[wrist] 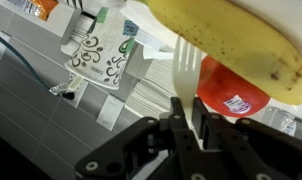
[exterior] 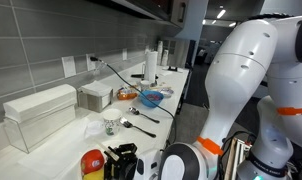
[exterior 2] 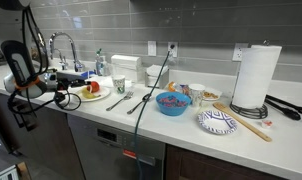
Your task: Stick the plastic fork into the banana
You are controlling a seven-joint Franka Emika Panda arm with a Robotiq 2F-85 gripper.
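The fork's teeth already point at the banana's middle point(wrist: 205, 27) below the gripper, so the robot's gripper should next go down, lay the fork point(wrist: 186, 72) on the fruit and let go of it.
In the wrist view my gripper point(wrist: 188, 105) is shut on the handle of a white plastic fork point(wrist: 186, 72). Its tines point up at the yellow banana point(wrist: 241, 38), which fills the upper right. The tine tips reach the banana's edge; I cannot tell whether they pierce it. A round red fruit with a sticker point(wrist: 231, 95) lies just behind the fork, beside the banana. In an exterior view the gripper point(exterior 2: 67, 78) hangs over a white plate point(exterior 2: 91, 96) with the fruit, near the sink. In an exterior view the gripper point(exterior: 121, 160) is next to the fruit point(exterior: 91, 161).
A patterned paper cup point(wrist: 101, 55) stands near the plate. Along the counter are metal cutlery point(exterior 2: 121, 101), a blue bowl point(exterior 2: 172, 104), a patterned plate point(exterior 2: 217, 122), a wooden spoon point(exterior 2: 246, 121) and a paper towel roll point(exterior 2: 256, 75). A faucet point(exterior 2: 61, 45) rises behind the gripper.
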